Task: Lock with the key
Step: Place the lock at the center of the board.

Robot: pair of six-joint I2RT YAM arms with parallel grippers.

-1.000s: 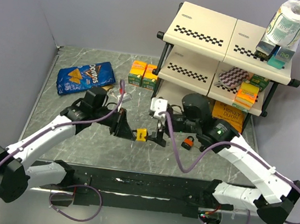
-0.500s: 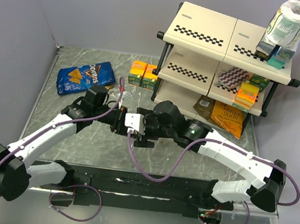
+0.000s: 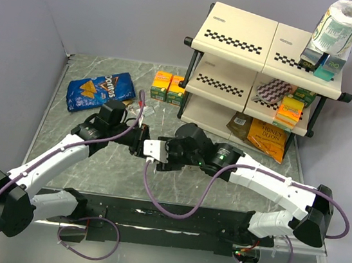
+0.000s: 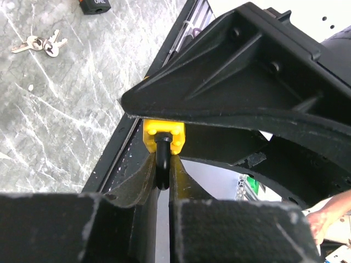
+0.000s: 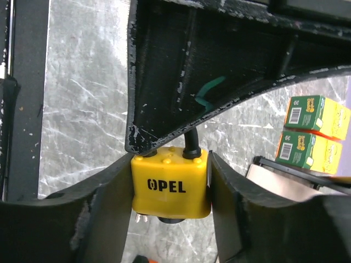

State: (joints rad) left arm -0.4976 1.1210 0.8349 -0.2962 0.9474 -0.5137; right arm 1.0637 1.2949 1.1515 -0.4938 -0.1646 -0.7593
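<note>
Next I should turn my right gripper with its fingers kept pointing down, lower the yellow padlock onto the bare marble beside the keys and release it, since it still hangs above the table.
A yellow padlock marked OPEL hangs between both grippers above the table. My left gripper is shut on its black shackle; the yellow body shows just beyond the fingers. My right gripper is shut on the padlock's body from both sides. In the top view the left gripper and right gripper meet nose to nose, and the padlock is hidden between them. A small bunch of keys lies on the marble table, held by neither gripper.
A second, red-orange padlock lies on the table near the keys. A blue chips bag lies at the back left. Two yellow-green boxes stand beside a three-tier shelf rack at the back right. A black rail runs along the front edge.
My right arm swung left to the yellow padlock in my left gripper and closed on its body. The left arm barely moved.
</note>
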